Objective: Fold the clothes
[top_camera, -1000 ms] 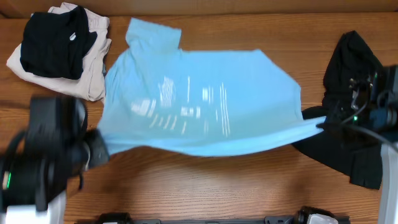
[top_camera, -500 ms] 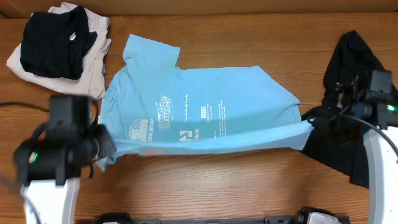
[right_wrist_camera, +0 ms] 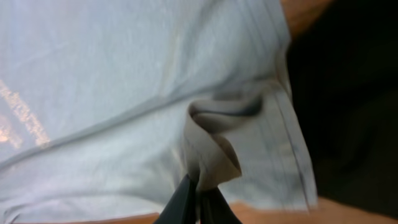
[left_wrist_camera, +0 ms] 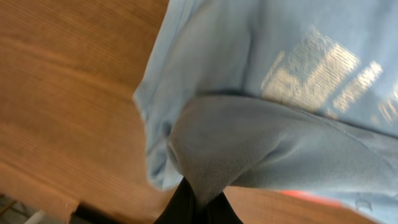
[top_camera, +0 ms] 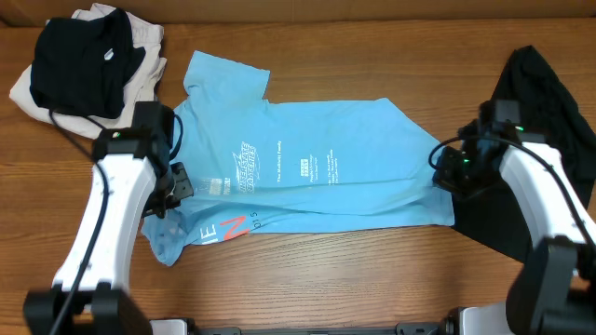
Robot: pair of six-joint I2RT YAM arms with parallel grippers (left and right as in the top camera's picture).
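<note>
The pinched fold is still standing up from the shirt, so my right gripper should lower it slightly outward onto the shirt near the black garment.
A light blue T-shirt with white print lies spread across the middle of the wooden table, its front edge folded back over itself. My left gripper is shut on a pinch of the blue shirt at its left side. My right gripper is shut on a fold of the shirt at its right edge. A strip with red letters shows at the shirt's lower left.
A pile of black and beige clothes lies at the back left. A black garment lies at the right, partly under my right arm; it also shows in the right wrist view. Bare wood runs along the table's front edge.
Both grippers carried the shirt's near edge away from the table front and over the shirt, folding it. The shirt now lies lower and flatter.
</note>
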